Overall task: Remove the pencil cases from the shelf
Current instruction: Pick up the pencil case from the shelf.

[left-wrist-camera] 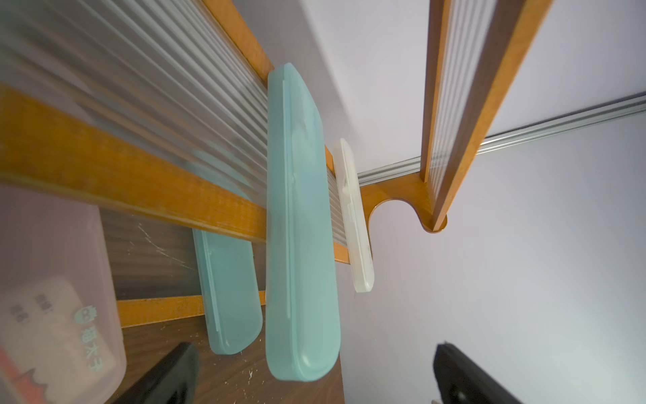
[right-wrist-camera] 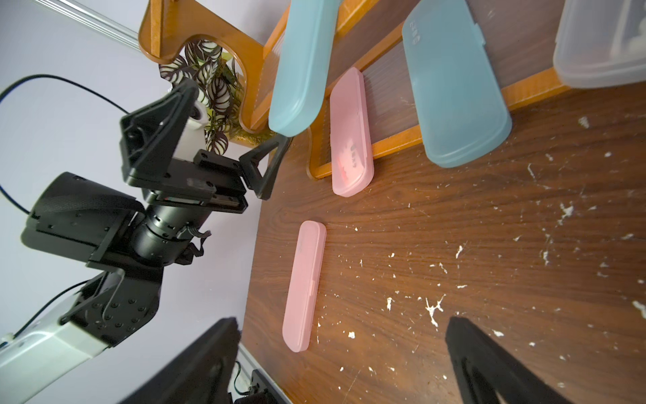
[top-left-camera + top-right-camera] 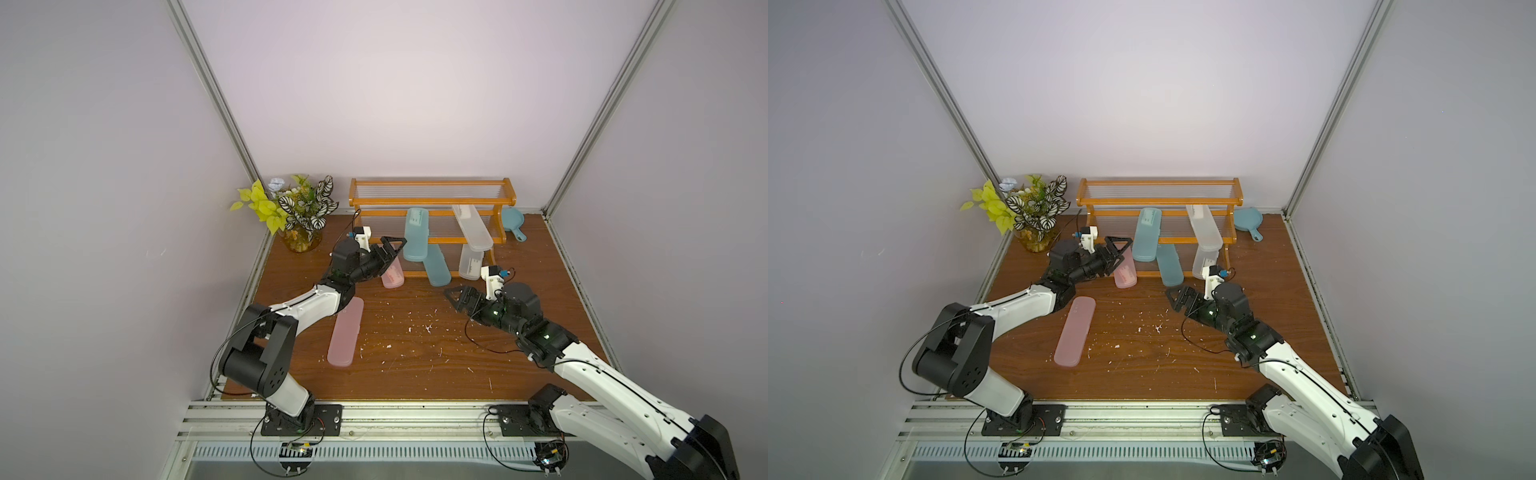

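I will next move my left gripper across to the leaning teal pencil case and close on its near end (image 3: 415,252) (image 1: 304,351), because that end sticks out clear of the shelf's bar.
The orange-framed shelf (image 3: 432,202) stands at the back of the table. A teal pencil case (image 3: 416,235) and a clear one (image 3: 471,227) lean off its middle tier. Lower down rest another teal case (image 3: 437,266), a clear case (image 3: 470,262) and a pink case (image 3: 394,276). A second pink case (image 3: 345,332) lies flat on the table beside the left arm. My left gripper (image 3: 392,248) is open, hovering over the shelf's pink case, with the leaning teal case's end (image 1: 300,227) just ahead of its fingers. My right gripper (image 3: 455,297) is open and empty above the table, in front of the shelf.
A potted plant (image 3: 297,216) stands at the shelf's left end. A small teal pan (image 3: 513,222) lies at its right end. Walls close in on both sides and behind. White flecks (image 3: 415,328) dot the brown table (image 3: 457,365).
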{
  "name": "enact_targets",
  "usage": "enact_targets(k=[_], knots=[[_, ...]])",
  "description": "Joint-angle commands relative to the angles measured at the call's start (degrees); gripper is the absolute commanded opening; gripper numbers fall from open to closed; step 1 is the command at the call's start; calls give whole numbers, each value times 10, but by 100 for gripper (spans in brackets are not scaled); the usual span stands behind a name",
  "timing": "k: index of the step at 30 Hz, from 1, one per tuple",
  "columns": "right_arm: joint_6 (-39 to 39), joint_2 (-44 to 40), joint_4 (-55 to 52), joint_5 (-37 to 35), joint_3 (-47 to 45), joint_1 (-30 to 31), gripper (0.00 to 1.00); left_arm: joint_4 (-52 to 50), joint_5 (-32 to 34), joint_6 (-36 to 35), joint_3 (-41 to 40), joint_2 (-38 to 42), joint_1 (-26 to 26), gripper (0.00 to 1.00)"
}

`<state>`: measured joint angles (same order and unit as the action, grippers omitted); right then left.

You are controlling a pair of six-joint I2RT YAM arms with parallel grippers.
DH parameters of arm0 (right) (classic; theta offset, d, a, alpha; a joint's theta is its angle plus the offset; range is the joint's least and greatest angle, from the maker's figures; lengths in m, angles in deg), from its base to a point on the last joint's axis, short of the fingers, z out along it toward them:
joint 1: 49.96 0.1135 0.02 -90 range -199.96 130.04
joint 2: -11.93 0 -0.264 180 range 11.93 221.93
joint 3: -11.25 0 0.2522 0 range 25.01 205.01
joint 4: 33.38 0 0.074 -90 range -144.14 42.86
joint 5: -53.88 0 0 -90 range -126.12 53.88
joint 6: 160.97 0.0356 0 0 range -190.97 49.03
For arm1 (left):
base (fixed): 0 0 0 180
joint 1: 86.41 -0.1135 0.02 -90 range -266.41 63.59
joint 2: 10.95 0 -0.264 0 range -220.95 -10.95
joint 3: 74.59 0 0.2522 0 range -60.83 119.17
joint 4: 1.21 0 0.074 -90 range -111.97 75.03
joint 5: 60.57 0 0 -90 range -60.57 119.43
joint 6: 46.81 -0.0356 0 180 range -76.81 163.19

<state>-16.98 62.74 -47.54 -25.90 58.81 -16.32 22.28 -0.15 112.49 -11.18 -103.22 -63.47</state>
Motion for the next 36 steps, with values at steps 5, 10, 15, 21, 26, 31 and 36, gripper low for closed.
enact_targets(k=[5, 10, 15, 21, 26, 31, 36], knots=[[-24, -38, -9, -47, 12, -6, 98, 63, -11, 16, 20, -44, 12, 85], [-33, -38, -16, -42, 18, -12, 97, 92, -24, 23, 34, -71, 19, 79], [-42, -39, -32, -42, 28, -22, 98, 109, -31, 31, 47, -95, 27, 70], [-44, -41, -35, -33, 31, -33, 97, 112, -30, 35, 49, -102, 30, 55], [-46, -40, -38, -28, 37, -39, 97, 115, -29, 37, 38, -99, 30, 45], [-43, -40, -40, -28, 42, -42, 97, 123, -31, 42, 31, -99, 30, 36], [-41, -40, -39, -27, 45, -45, 97, 128, -32, 44, 32, -99, 29, 28]])
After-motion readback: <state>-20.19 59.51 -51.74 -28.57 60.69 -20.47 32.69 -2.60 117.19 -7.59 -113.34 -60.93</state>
